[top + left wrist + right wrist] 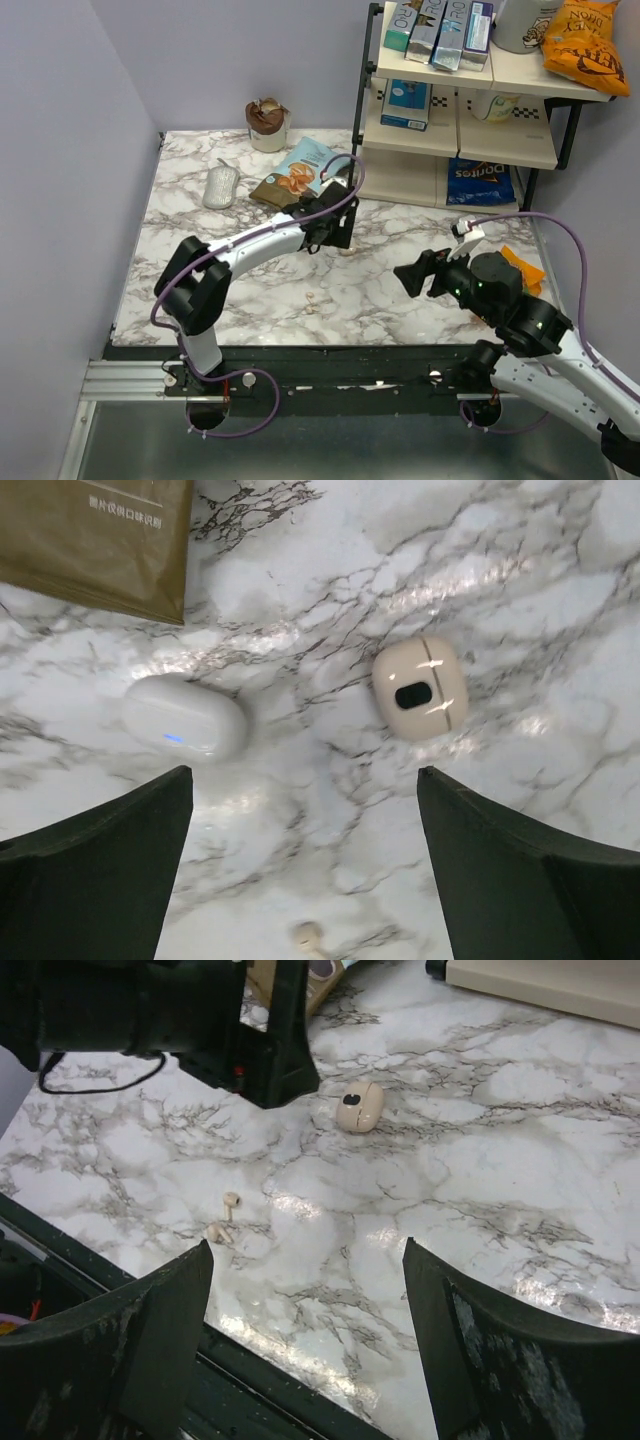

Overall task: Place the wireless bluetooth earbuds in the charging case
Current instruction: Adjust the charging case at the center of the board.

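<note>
My left gripper moves down over the cream pebble-shaped case next and turns to straddle both seam ends. The seam runs crosswise to the opening between the fingers.
The white charging case, closed and showing a small blue light, lies on the marble table; the left arm hides it in the top view. A cream pebble-shaped case with a dark oval lies to its right and also shows in the right wrist view. Two tiny cream earbuds lie close together near the table's front; in the top view they sit mid-table. One earbud shows below my left gripper, which is open and empty above the two cases. My right gripper is open and empty, hovering to the right of the earbuds.
A brown packet lies just beyond the white case. A grey oval object, snack packets and a cup sit at the back. A shelf unit stands at the back right, an orange packet at the right edge.
</note>
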